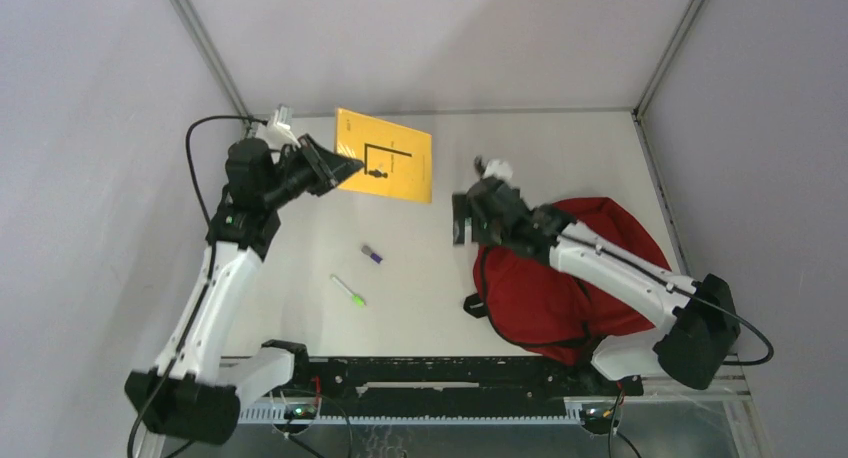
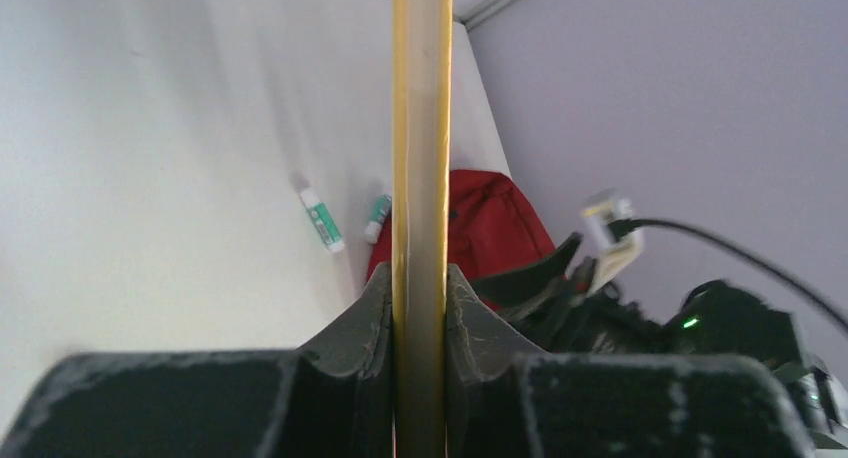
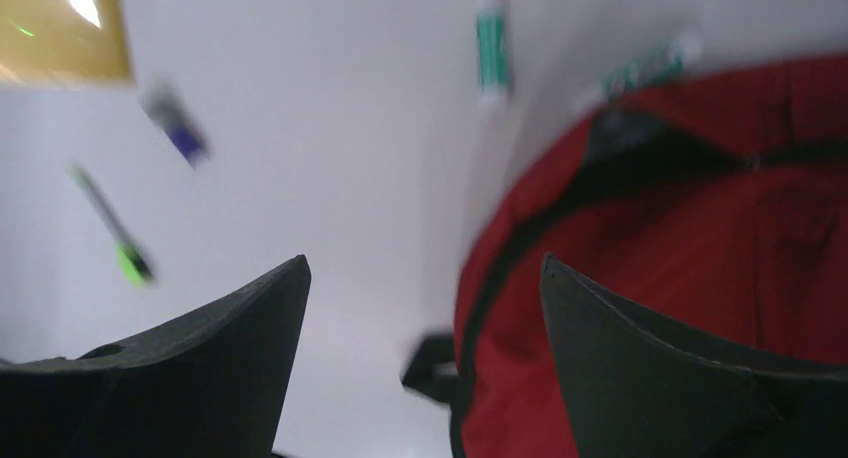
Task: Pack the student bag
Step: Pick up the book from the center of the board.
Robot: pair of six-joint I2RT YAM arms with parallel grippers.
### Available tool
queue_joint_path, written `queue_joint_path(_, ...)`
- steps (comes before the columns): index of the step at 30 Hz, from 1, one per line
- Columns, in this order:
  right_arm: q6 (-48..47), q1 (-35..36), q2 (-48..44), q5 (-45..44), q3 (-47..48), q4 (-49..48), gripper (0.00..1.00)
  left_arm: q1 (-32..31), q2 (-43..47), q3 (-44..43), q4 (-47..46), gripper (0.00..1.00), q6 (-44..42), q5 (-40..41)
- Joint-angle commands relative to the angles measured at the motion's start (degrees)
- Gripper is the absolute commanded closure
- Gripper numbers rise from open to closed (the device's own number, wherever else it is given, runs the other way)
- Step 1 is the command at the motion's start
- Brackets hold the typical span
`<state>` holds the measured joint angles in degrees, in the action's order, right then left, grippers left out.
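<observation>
My right gripper will next move back and down to close on the red edge by the black strap loop (image 1: 482,290), because the bag (image 1: 560,288) is slack and the book is still outside.
The student bag (image 1: 560,288), soft red fabric with black trim, lies at the right of the table. It also shows in the left wrist view (image 2: 490,228) and the right wrist view (image 3: 690,238). My right gripper (image 1: 461,219) hangs open over the bag's left edge, its jaws (image 3: 425,263) wide apart with nothing between them. My left gripper (image 1: 343,168) is shut on the left edge of a thin yellow book (image 1: 390,156). The book stands edge-on between its fingers (image 2: 420,278).
A small blue item (image 1: 372,254) and a green-tipped pen (image 1: 349,291) lie mid-table. Two green-and-white markers (image 2: 322,219) (image 2: 378,218) lie beside the bag's far side. A black strap loop (image 3: 435,368) sticks out from the bag. Grey walls enclose the table.
</observation>
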<state>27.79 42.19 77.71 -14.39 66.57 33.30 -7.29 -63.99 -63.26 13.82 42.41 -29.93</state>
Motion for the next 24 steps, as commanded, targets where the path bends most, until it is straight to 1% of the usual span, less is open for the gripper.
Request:
queue_joint_path(1, 5.7, 12.0, -5.2, -16.0, -7.5, 9.4, 0.07, -7.3, 11.2, 5.0, 2.7, 1.00, -2.1, 6.0)
queue_joint_path(3, 10.4, 15.2, -6.0, -16.5, -9.3, 12.9, 0.07, -10.6, 15.3, 7.6, 4.2, 1.00, -1.7, 9.2)
queue_joint_path(5, 13.5, 17.6, -5.8, -16.7, -11.4, 14.5, 0.07, -11.8, 18.6, 10.5, 4.7, 1.00, 0.0, 9.9)
queue_joint_path(9, 15.7, 19.6, -3.3, -16.1, -14.1, 12.5, 0.17, -12.4, 23.7, 16.0, 4.6, 1.00, 1.6, 10.5)
queue_joint_path(12, 16.1, 19.9, -0.6, -14.7, -15.3, 9.7, 0.22, -12.4, 24.9, 18.6, 5.1, 1.00, 1.5, 10.3)
queue_joint_path(16, 18.7, 19.9, 4.1, -16.7, -15.3, 11.1, 0.27, -12.5, 26.1, 20.3, 5.4, 1.00, 1.4, 10.6)
queue_joint_path(18, 19.3, 20.2, 6.2, -17.2, -15.4, 11.1, 0.31, -12.5, 26.7, 21.3, 5.3, 1.00, 1.4, 11.7)
queue_joint_path(20, 20.3, 20.7, 7.3, -18.2, -15.5, 11.2, 0.41, -12.6, 26.9, 22.0, 5.3, 1.00, 1.3, 12.3)
queue_joint_path(22, 21.0, 20.9, 6.9, -19.3, -15.3, 12.5, 0.63, -12.6, 26.9, 22.5, 5.3, 1.00, 1.2, 12.1)
queue_joint_path(24, 21.6, 21.2, 4.4, -20.4, -14.8, 14.1, 0.86, -12.6, 26.8, 23.2, 5.2, 1.00, 1.2, 11.8)
